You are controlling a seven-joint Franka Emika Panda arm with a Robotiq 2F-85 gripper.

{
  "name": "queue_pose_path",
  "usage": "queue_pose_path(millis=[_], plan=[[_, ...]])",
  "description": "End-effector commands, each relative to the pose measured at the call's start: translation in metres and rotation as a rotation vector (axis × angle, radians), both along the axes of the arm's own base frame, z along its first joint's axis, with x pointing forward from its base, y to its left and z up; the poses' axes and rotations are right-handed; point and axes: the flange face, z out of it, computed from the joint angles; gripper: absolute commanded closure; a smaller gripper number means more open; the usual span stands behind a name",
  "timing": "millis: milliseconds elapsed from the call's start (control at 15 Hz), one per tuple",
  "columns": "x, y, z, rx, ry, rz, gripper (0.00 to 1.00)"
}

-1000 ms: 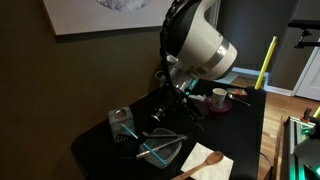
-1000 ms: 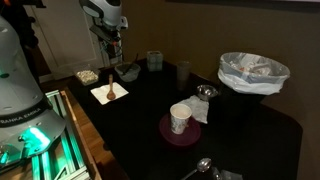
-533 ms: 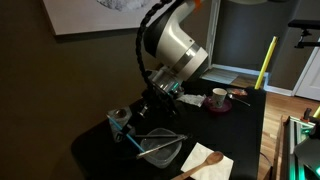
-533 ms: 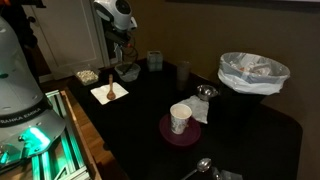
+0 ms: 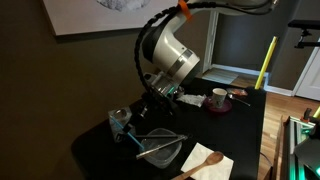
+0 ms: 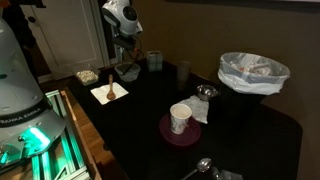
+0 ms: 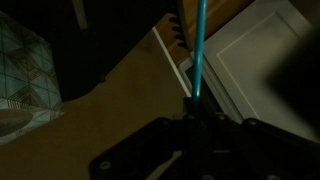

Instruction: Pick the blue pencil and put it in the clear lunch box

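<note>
The blue pencil still hangs beside the lunch box's rim, so it goes across and slightly down over the clear lunch box (image 5: 163, 148) next for release.
My gripper (image 5: 150, 108) is shut on the blue pencil (image 5: 131, 141), which hangs slanted down from the jaws above the table, just left of the clear lunch box (image 5: 163, 148). In the wrist view the pencil (image 7: 198, 55) runs straight out from between the shut jaws (image 7: 195, 122). The lunch box is shallow and see-through, with a pair of metal tongs (image 5: 160, 146) lying across it. In an exterior view the gripper (image 6: 124, 55) hovers just above the lunch box (image 6: 128, 72); the pencil is too dark to make out there.
A patterned tissue box (image 5: 120, 121) stands left of the pencil. A wooden spoon (image 5: 203, 160) lies on a white napkin. A mug (image 5: 218, 98), a paper cup on a red plate (image 6: 180, 118) and a bin lined with a white bag (image 6: 253, 72) stand further off.
The arm has swung and turned toward the tissue box side. The pencil in the jaws moved from over the lunch box to just beside it.
</note>
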Motion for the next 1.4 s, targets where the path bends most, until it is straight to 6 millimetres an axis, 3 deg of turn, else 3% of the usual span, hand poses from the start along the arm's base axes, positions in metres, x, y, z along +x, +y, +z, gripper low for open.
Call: queue_pose_path(millis=[0,400,1333], plan=[[0.009,-0.003,0.0,0.009,-0.053,0.009,0.98],[0.03,-0.03,-0.01,-0.014,-0.12,0.044,0.98],[0.018,-0.081,-0.055,-0.033,0.011,0.11,0.98]])
